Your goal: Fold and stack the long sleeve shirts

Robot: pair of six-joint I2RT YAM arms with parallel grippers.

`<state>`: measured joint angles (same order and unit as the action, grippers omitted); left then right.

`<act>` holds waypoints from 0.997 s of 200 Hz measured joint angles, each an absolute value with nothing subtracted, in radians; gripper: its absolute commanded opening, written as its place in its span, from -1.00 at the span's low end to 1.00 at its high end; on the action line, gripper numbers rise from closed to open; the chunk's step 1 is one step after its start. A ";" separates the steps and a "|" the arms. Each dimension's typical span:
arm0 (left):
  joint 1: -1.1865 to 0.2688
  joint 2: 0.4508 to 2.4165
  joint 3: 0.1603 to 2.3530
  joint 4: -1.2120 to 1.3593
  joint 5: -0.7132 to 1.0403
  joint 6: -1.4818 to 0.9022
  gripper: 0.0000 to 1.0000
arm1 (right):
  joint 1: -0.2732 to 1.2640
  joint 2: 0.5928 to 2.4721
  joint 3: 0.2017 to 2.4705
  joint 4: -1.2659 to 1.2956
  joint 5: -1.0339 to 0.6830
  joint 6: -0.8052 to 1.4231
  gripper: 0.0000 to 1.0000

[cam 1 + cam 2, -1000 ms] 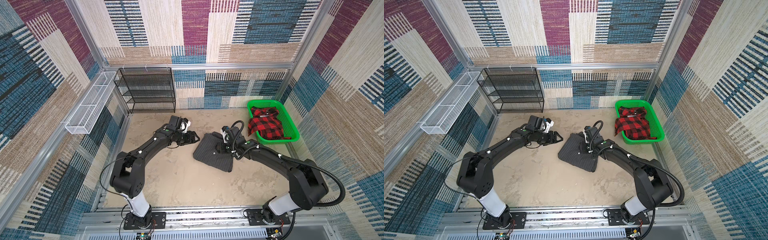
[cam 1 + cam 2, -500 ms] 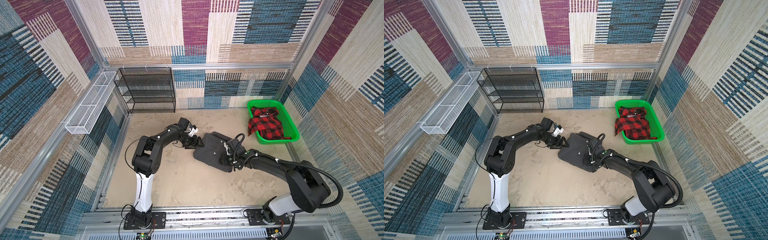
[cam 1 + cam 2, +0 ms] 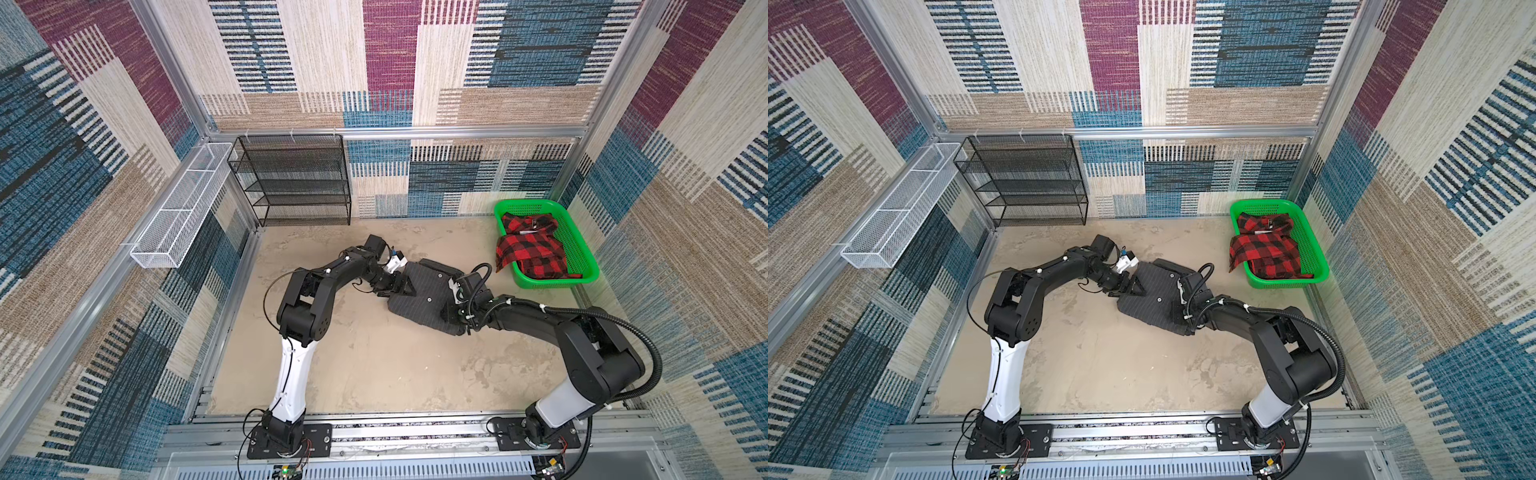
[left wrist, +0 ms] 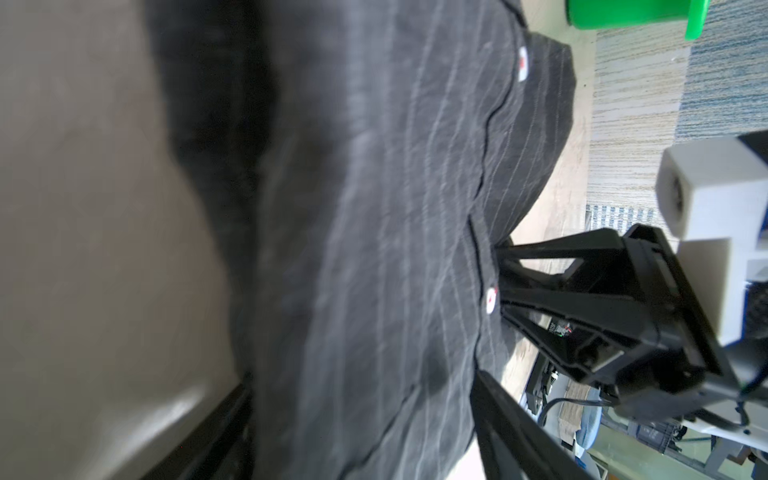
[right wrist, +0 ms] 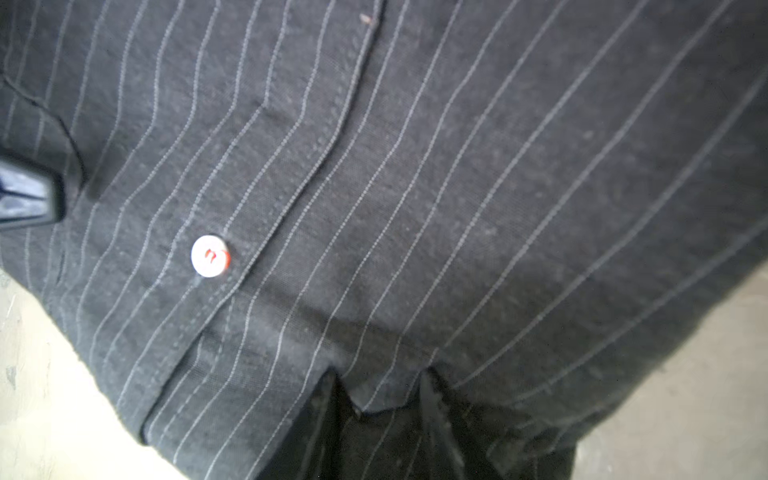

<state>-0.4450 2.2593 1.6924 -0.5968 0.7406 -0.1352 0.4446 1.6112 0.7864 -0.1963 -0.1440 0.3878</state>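
Observation:
The pinstriped shirt's edge (image 3: pixel 405 286) (image 4: pixel 360 432) is between the open fingers of the robot's left gripper, so the gripper needs to move gently a little farther onto the cloth and close on the shirt's fold.
The dark pinstriped shirt (image 3: pixel 424 291) (image 3: pixel 1154 291) lies folded in a compact pad mid-table. My left gripper (image 3: pixel 397 291) (image 3: pixel 1129 289) is at its left edge, open, and in the left wrist view its jaws (image 4: pixel 361 380) straddle the cloth (image 4: pixel 374 249). My right gripper (image 3: pixel 451 313) (image 3: pixel 1177 313) presses on the shirt's right part. In the right wrist view it (image 5: pixel 380 386) pinches a small fold of striped cloth (image 5: pixel 415 166). The red-and-black check shirt (image 3: pixel 532 249) (image 3: pixel 1266 249) lies crumpled in the green basket (image 3: pixel 557 282) (image 3: pixel 1287 283).
A black wire shelf rack (image 3: pixel 295 178) stands against the back wall at the left. A white wire tray (image 3: pixel 178 216) hangs on the left wall. The green basket sits at the back right corner, close to the shirt's far end.
The left gripper swung right and down to the dark shirt's left edge. The right gripper dropped onto the shirt's right part and its jaws narrowed on the cloth.

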 measured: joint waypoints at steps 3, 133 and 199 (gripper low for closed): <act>-0.447 2.263 1.698 -0.596 0.743 -0.136 0.58 | 0.445 1.612 0.786 -0.195 -0.147 0.387 -0.30; -0.451 2.280 1.664 -0.457 0.731 -0.316 -1.00 | 0.444 1.560 0.807 -0.251 -0.168 0.361 -0.17; -0.380 2.046 1.542 -0.552 0.593 -0.325 -1.00 | 0.445 1.352 0.881 -0.363 -0.191 0.361 0.29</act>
